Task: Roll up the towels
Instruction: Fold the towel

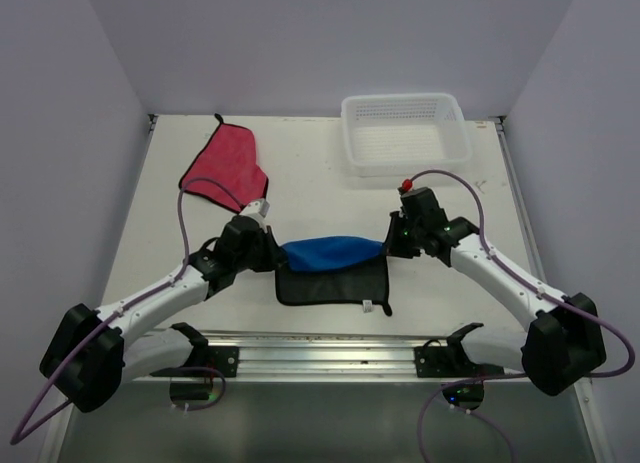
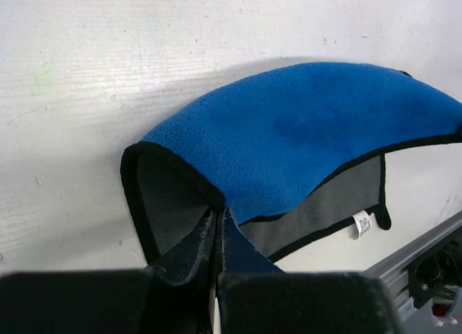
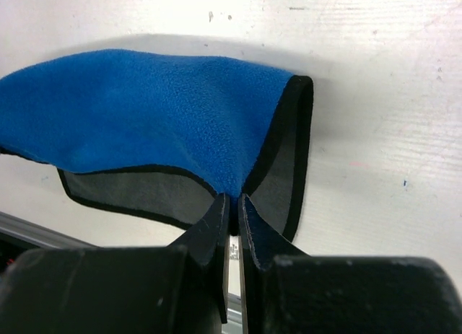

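My right gripper draws back and down next to release over the bottom side's near corner by the tag (image 1: pixel 386 304), since that corner lies below the gripper, nearer the rail.
The blue towel (image 1: pixel 332 253) hangs stretched between both grippers near the table's front, its blue face folded over and its grey, black-edged underside (image 1: pixel 335 284) lying on the table below. My left gripper (image 1: pixel 274 255) is shut on the blue towel's left corner (image 2: pixel 216 211). My right gripper (image 1: pixel 388 245) is shut on its right corner (image 3: pixel 232 197). In the wrist views the cloth (image 2: pixel 310 125) (image 3: pixel 144 110) arches up off the table. The pink-red towel (image 1: pixel 227 167) lies crumpled flat at the back left, apart from both grippers.
A white mesh basket (image 1: pixel 405 133) stands at the back right of the table. A metal rail (image 1: pixel 320 348) runs along the near edge between the arm bases. White walls close in the table on the left, back and right.
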You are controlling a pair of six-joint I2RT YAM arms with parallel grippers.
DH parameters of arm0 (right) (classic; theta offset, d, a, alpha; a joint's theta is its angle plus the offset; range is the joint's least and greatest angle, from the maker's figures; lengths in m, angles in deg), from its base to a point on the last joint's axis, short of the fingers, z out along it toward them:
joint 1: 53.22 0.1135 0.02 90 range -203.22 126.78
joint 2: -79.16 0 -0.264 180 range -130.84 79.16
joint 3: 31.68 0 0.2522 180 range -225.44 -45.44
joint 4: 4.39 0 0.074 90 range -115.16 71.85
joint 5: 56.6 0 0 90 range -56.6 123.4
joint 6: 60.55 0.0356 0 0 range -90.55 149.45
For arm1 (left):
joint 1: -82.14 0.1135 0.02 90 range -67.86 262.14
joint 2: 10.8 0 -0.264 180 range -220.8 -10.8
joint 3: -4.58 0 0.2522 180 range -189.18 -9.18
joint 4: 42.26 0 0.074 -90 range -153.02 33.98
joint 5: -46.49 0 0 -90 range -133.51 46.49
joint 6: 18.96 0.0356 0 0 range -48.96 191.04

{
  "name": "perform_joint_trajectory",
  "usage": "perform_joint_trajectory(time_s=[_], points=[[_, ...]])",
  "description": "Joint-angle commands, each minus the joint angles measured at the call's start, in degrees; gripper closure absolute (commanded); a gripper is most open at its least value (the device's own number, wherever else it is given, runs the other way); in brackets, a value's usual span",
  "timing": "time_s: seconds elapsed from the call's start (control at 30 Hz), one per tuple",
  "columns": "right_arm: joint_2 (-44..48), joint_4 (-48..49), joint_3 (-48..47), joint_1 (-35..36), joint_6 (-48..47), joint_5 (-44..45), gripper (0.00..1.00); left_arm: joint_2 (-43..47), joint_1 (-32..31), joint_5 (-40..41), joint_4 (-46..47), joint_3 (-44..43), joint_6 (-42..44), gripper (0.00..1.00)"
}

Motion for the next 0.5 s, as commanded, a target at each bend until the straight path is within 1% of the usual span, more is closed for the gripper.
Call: perform_joint_trajectory(time_s=[0.0,0.13,0.47], points=[[3.1,-3.3,1.0,-0.1,-1.5,-0.6,1.00,2.3,1.4,-2.8,-2.1,-0.5,-1.4,1.00],[4.6,-3.9,1.9,0.0,-1.8,-2.4,1.00,3.4,3.0,-6.6,-2.7,-0.5,-1.6,1.00],[6.2,-5.2,5.1,3.4,-2.8,-3.2,1.00,5.2,4.5,-9.3,-5.9,0.0,-1.1,1.00]])
